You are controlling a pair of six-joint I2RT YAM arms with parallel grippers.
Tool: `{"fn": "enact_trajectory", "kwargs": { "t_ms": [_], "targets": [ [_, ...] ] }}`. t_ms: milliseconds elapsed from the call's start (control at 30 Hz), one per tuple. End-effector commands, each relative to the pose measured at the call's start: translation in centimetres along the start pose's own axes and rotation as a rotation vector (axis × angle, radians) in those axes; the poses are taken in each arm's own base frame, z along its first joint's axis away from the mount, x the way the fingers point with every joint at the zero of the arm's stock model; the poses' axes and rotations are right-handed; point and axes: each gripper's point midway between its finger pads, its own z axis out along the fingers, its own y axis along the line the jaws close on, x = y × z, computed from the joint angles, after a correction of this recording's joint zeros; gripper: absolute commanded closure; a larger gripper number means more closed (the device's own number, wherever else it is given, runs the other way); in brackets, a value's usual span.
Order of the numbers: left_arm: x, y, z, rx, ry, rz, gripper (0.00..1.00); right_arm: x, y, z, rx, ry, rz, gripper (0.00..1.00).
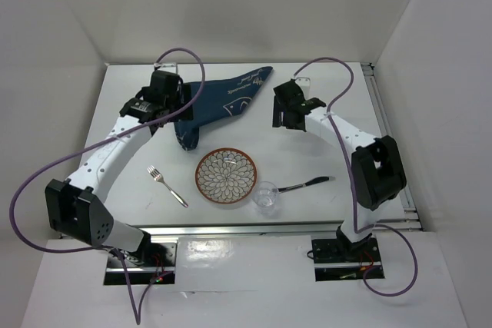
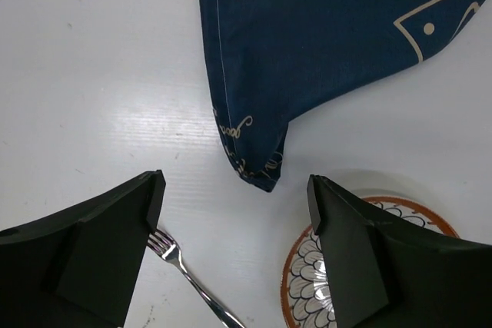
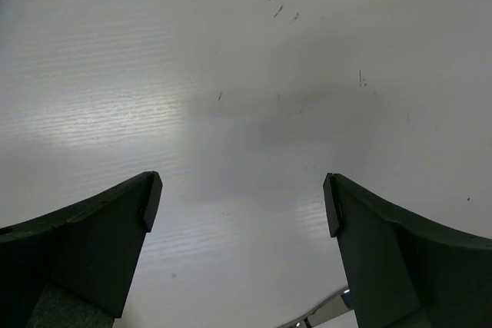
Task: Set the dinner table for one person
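The tip of the navy cloth's near end point(image 1: 187, 142) point(image 2: 258, 168) lies below, narrow enough to fit between my left gripper's fingers. Next, the left gripper brings them back and down around it.
The dinner table point(image 1: 131, 151) is a white top with an aluminium rail at its near edge. On it lie a patterned plate point(image 1: 226, 176) with an orange rim, a silver fork point(image 1: 167, 186) to its left, a clear glass point(image 1: 266, 197) and a black-handled utensil point(image 1: 305, 185) to its right. My left gripper point(image 1: 172, 116) is open and empty above the near corner of the navy fish cloth point(image 1: 223, 105). In the left wrist view, the gripper point(image 2: 234, 197) frames the cloth point(image 2: 323, 51), fork point(image 2: 188, 274) and plate point(image 2: 304, 282). My right gripper point(image 1: 286, 118) is open and empty over bare table point(image 3: 254, 74).
The navy cloth lies spread at the back, left of centre, one end below the left gripper. White walls close in the back and both sides. A metal utensil tip point(image 3: 327, 313) shows at the bottom of the right wrist view.
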Motion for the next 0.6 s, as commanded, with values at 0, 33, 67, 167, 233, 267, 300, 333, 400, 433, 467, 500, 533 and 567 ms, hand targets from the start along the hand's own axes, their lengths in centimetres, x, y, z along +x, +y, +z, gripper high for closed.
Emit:
{"fn": "enact_trajectory", "kwargs": {
  "t_ms": [0,33,67,167,233,267,300,333,400,433,467,500,533,567],
  "targets": [
    [1.3,-0.6,-0.8,0.038,0.042,-0.050,0.06,-1.5,0.6,-2.0,-0.053,-0.081,0.050,0.00],
    [1.4,-0.6,-1.1,0.037,0.047,-0.073,0.01,-1.5,1.1,-2.5,-0.080,-0.088,0.050,0.00],
    [2.5,-0.6,-0.8,0.038,0.074,-0.082,0.01,-1.5,1.3,-2.8,-0.099,-0.091,0.055,0.00],
    [2.9,-0.7,-1.8,0.058,0.068,-0.136,0.01,-1.8,1.0,-3.7,-0.122,-0.111,0.068,0.00],
    [2.8,-1.8,-2.1,0.136,0.043,-0.141,0.05,-1.5,1.4,-4.1,-0.155,-0.108,0.072,0.00],
    [2.4,-1.9,-2.8,0.160,0.018,-0.150,0.08,-1.8,1.5,-4.7,-0.181,-0.120,0.060,0.00],
    [3.2,-1.8,-2.6,0.157,0.026,-0.147,0.08,-1.3,1.6,-4.9,-0.203,-0.108,0.046,0.00],
    [3.4,-1.8,-2.4,0.158,0.025,-0.160,0.10,-2.0,1.8,-5.5,-0.227,-0.131,0.059,0.00],
    [4.2,-1.3,-1.8,0.113,0.048,-0.198,0.10,-2.0,1.8,-5.7,-0.231,-0.137,0.074,0.00],
    [5.2,-1.2,-0.8,0.083,0.086,-0.198,0.10,-2.0,1.8,-5.7,-0.231,-0.137,0.075,0.00],
    [5.5,-1.3,-0.6,0.071,0.111,-0.206,0.05,-1.7,1.7,-5.7,-0.228,-0.127,0.087,0.00],
    [6.0,-1.5,-0.3,0.074,0.143,-0.198,0.01,-1.4,1.5,-5.5,-0.216,-0.123,0.084,0.00],
    [6.1,-2.7,-0.5,0.131,0.176,-0.199,0.00,-1.4,1.6,-5.5,-0.217,-0.122,0.093,0.00],
    [6.7,-2.9,0.3,0.117,0.208,-0.201,0.00,-1.4,1.7,-5.5,-0.225,-0.118,0.092,0.00]
  ]
}}
